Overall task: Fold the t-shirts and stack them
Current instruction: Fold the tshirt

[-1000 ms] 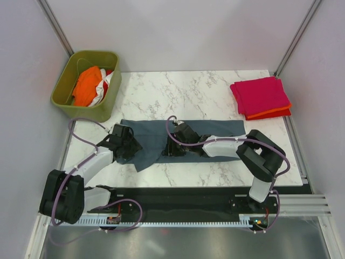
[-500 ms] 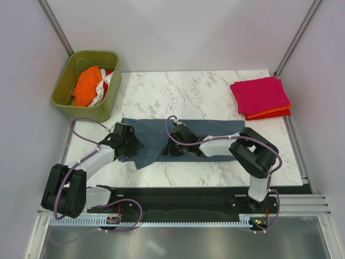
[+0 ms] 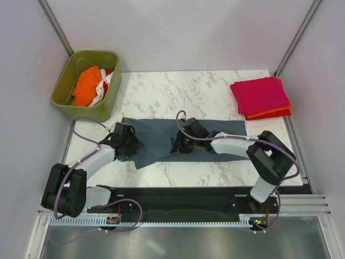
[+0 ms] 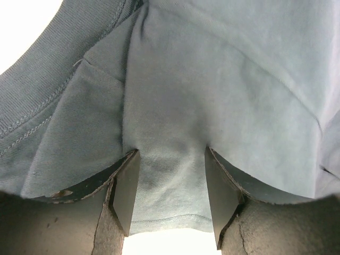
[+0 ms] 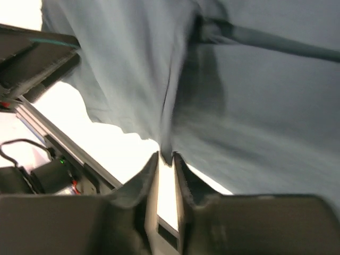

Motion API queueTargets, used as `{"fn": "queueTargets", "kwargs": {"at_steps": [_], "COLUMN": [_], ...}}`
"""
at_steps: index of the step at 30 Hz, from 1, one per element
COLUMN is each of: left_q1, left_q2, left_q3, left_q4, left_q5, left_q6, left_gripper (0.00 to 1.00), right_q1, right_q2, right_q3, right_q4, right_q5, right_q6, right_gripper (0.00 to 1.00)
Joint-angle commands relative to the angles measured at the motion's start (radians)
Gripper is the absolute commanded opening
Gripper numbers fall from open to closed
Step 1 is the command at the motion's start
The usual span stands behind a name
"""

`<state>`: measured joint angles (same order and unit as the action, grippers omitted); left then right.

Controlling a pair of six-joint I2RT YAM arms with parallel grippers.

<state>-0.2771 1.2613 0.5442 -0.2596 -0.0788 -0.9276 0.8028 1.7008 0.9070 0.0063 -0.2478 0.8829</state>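
The left gripper next rises off that cloth and closes empty, since the shirt's end near the bin [image 4: 170, 162] lies spread flat just below its open fingers.
The slate blue-grey t-shirt [image 3: 156, 135] lies spread across the middle of the marble table. My left gripper [image 3: 128, 145] sits on its left end. In the left wrist view the left gripper [image 4: 171, 154] is open, fingers [image 4: 126, 186] wide apart, with the shirt [image 4: 212, 79] and its hem lying between them. My right gripper [image 3: 179, 145] is at the shirt's near edge, mid-length. The right wrist view shows the right gripper [image 5: 166, 155] nearly closed, pinching a fold of the shirt [image 5: 265, 106] at its tips. A folded magenta-pink shirt [image 3: 260, 94] rests on an orange-red one [image 3: 276, 113] at the back right.
An olive-green bin [image 3: 62, 81] stands at the back left with an orange shirt [image 3: 86, 86] and a white and red one [image 3: 105, 82] inside. Grey walls close in the table on three sides. A black rail [image 3: 178, 197] runs along the near edge.
My right gripper has closed on a fold of the blue-grey shirt and shifted right and slightly back, drawing cloth with it. The left gripper edged a little back onto the shirt's left end.
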Motion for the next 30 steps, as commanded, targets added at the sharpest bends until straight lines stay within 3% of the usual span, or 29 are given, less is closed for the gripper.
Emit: {"fn": "queueTargets", "kwargs": {"at_steps": [1,5,8,13,17,22,25,27,29,30], "left_q1": [0.001,0.001,0.001,-0.005,-0.017,-0.022,-0.024,-0.024,-0.024,-0.024], "left_q2": [0.003,-0.025,-0.051,-0.148,-0.195,-0.249,-0.263,-0.249,-0.209,-0.192], "left_q3": [0.008,0.016,0.028,0.059,0.109,0.126,0.126,0.129,0.146,0.155], "left_q4": [-0.044,-0.061,-0.092,-0.147,-0.168,-0.167,-0.15,-0.121,-0.103,-0.098], "left_q5": [-0.067,-0.076,-0.091,-0.087,-0.052,-0.038,-0.045,-0.035,-0.016,-0.016], "left_q6": [-0.005,0.004,0.015,0.053,0.128,0.17,0.18,0.196,0.208,0.21], "left_gripper": [0.6,0.6,0.6,0.59,0.59,0.48,0.38,0.22,0.02,0.02], "right_q1": [-0.016,-0.02,-0.03,-0.057,-0.077,-0.088,-0.099,-0.117,-0.14,-0.151], "right_q2": [-0.024,-0.064,-0.118,-0.196,-0.277,-0.383,-0.431,-0.44,-0.44,-0.441], "right_q3": [-0.011,-0.023,-0.016,0.012,0.024,-0.012,-0.037,-0.045,-0.059,-0.065], "right_q4": [-0.06,-0.078,-0.112,-0.241,-0.379,-0.443,-0.486,-0.525,-0.543,-0.543], "right_q5": [-0.079,-0.073,-0.039,0.111,0.322,0.473,0.567,0.611,0.643,0.648], "right_q6": [-0.042,-0.055,-0.087,-0.195,-0.291,-0.326,-0.334,-0.334,-0.344,-0.344], "right_gripper": [0.26,0.51,0.54,0.43,0.35,0.28,0.15,0.0,0.0,0.0]}}
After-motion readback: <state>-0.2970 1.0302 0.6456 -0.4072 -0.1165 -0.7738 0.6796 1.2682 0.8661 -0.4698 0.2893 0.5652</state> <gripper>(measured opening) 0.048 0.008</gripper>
